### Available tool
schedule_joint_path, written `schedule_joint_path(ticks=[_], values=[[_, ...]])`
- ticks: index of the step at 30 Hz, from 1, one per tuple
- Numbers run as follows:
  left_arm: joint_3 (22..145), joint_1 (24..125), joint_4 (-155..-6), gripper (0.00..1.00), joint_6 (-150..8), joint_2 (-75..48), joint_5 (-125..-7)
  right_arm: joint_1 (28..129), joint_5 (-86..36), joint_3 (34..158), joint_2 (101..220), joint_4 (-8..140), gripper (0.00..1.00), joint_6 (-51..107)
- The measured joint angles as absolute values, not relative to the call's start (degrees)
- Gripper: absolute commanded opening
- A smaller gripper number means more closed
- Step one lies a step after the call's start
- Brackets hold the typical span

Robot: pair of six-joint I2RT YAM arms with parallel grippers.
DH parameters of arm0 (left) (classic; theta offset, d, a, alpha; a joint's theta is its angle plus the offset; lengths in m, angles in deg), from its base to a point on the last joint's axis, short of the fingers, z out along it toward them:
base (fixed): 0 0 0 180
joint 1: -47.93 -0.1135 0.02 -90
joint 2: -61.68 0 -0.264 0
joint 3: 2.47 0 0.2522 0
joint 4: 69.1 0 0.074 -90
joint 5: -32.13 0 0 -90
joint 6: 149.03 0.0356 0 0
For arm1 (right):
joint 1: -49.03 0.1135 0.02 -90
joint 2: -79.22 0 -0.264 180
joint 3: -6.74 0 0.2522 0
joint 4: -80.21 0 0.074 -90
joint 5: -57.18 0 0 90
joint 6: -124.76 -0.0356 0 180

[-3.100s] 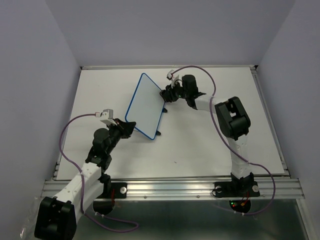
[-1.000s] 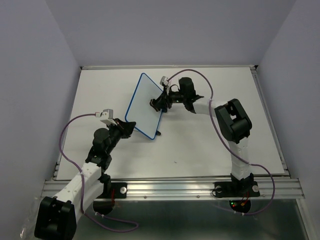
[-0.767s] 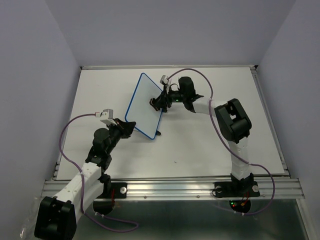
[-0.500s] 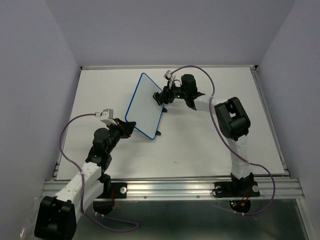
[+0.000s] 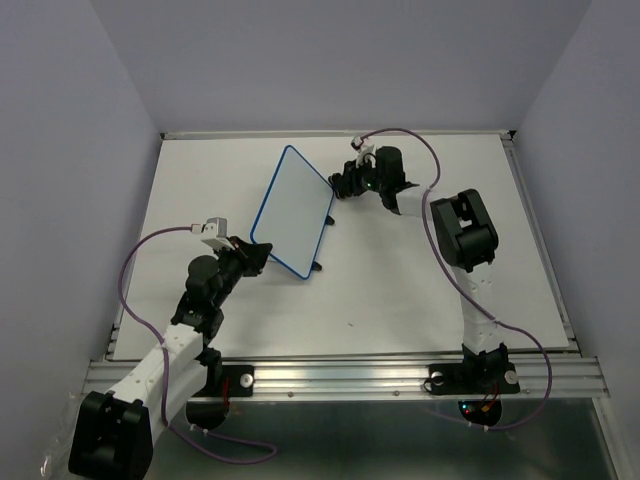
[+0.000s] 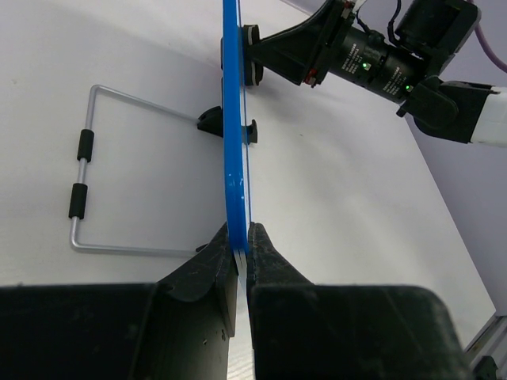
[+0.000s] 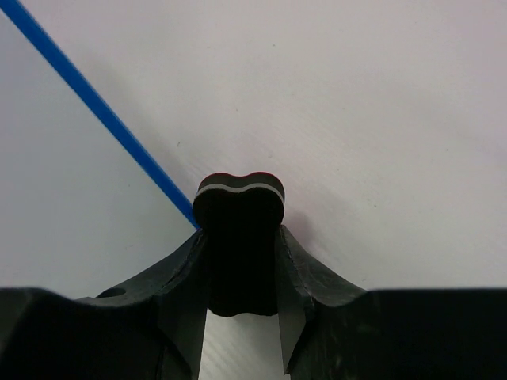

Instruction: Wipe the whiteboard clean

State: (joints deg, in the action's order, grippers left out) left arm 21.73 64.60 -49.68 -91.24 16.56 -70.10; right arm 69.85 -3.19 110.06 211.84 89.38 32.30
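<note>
The whiteboard is unmarked, so my right gripper should next move back and down to bare tabletop, to its right in the top view, and release the eraser.
The whiteboard is a small white board with a thin blue frame, standing tilted on the table; its face shows no marks. My left gripper is shut on the board's near-left blue edge, seen edge-on in the left wrist view. My right gripper is shut on a small black eraser with a white stripe and red top, just off the board's right edge. The blue frame runs diagonally at the left of the right wrist view.
The board's wire stand with black sleeves lies on the tabletop behind the board. Black feet sit at the board's lower edge. Purple walls enclose the table; a metal rail runs along the near edge.
My right gripper with the eraser has moved from over the board's right part back to the right, off the board's edge. The left arm and board have not moved.
</note>
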Motion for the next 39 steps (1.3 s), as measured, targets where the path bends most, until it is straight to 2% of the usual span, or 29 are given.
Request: schedule_joint_path(ticks=[6,7,10,11,13,16,22,24,29,39], values=[[21.7,64.6,-50.1,0.00,-91.2,17.1,-70.0,69.7,-6.2,110.5,211.8,89.4,0.01,31.8],[21.7,64.6,-50.3,0.04,-91.2,17.3,-69.9,69.7,-6.8,110.5,211.8,89.4,0.01,31.8],[21.9,64.6,-50.9,0.20,-91.2,17.5,-69.7,69.7,-8.0,110.5,211.7,89.4,0.01,31.8],[22.1,64.7,-51.4,0.35,-91.2,17.6,-69.6,69.7,-8.4,110.4,211.4,89.4,0.01,31.7],[22.4,64.8,-52.4,0.54,-91.5,17.6,-69.5,69.7,-9.4,109.5,210.3,89.4,0.01,31.6],[22.4,65.1,-55.6,0.70,-90.7,17.6,-69.8,69.7,-11.6,107.2,206.9,89.3,0.01,31.3],[22.4,65.2,-61.5,0.84,-90.7,19.4,-68.4,69.7,-14.8,101.9,198.7,89.9,0.01,31.3],[22.6,65.2,-63.2,0.99,-90.7,21.7,-67.7,69.7,-15.7,100.0,195.9,90.0,0.01,31.3],[24.2,65.2,-68.6,0.99,-91.4,27.9,-65.0,69.7,-19.0,94.8,188.4,88.4,0.02,30.4],[35.1,65.3,-88.2,0.99,-105.6,44.8,-49.0,69.3,-37.2,94.6,178.5,60.8,0.11,22.6]])
